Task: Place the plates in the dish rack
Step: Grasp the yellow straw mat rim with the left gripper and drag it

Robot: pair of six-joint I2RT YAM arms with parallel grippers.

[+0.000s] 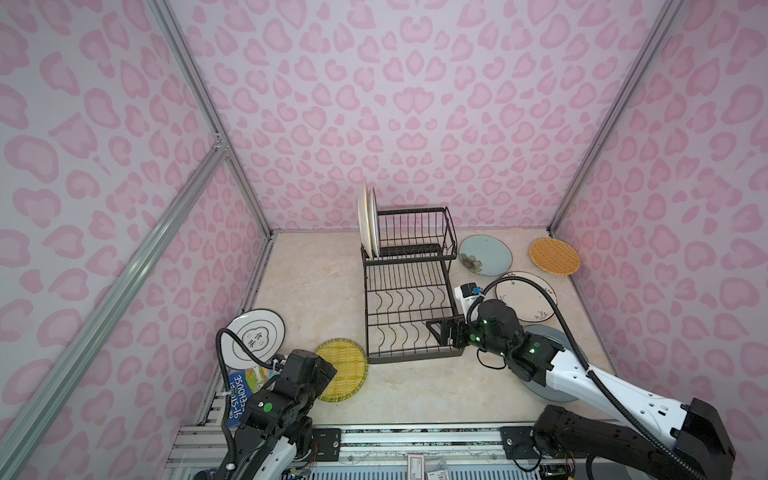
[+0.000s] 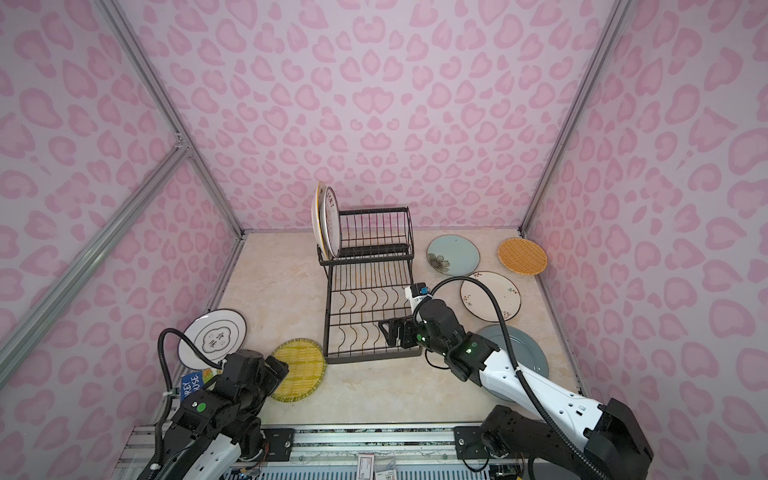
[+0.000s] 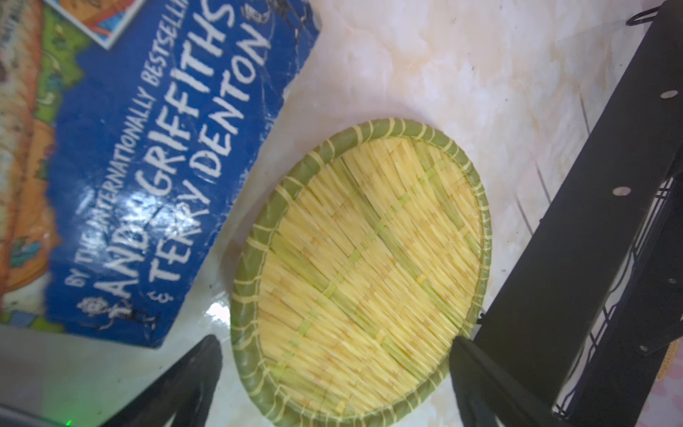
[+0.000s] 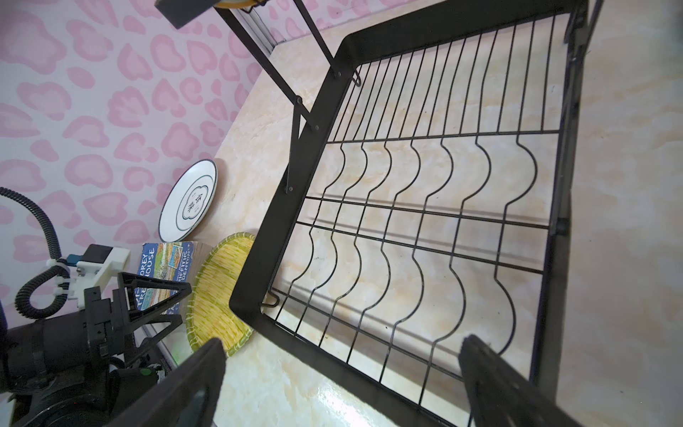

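Note:
Next, my left gripper lowers its fingers around the near rim of the yellow woven plate below and closes, as the plate's rim already shows between them.
The black wire dish rack (image 1: 415, 356) (image 2: 370, 357) stands mid-table, with two white plates (image 1: 368, 220) upright in its raised far tier. My left gripper (image 3: 334, 340) hangs open over the yellow woven plate (image 3: 369, 258) (image 1: 347, 374), one finger on each side of its rim, holding nothing. My right gripper (image 4: 342, 340) (image 1: 437, 332) is open and empty above the near right corner of the rack's lower tray (image 4: 281, 207). A white plate with black characters (image 1: 255, 338) leans against the left wall; flat on the table lie a pale blue flowered plate (image 1: 485, 254), an orange woven plate (image 1: 555, 255) and a white sprigged plate (image 1: 525, 301). A grey-blue plate (image 2: 523, 349) lies partly under my right arm.
A blue printed book (image 3: 166, 166) (image 1: 241, 399) lies at the front left, a small gap away from the yellow plate and partly under the white character plate. Pink patterned walls close in the table on three sides. A metal rail (image 1: 415, 440) runs along the front edge.

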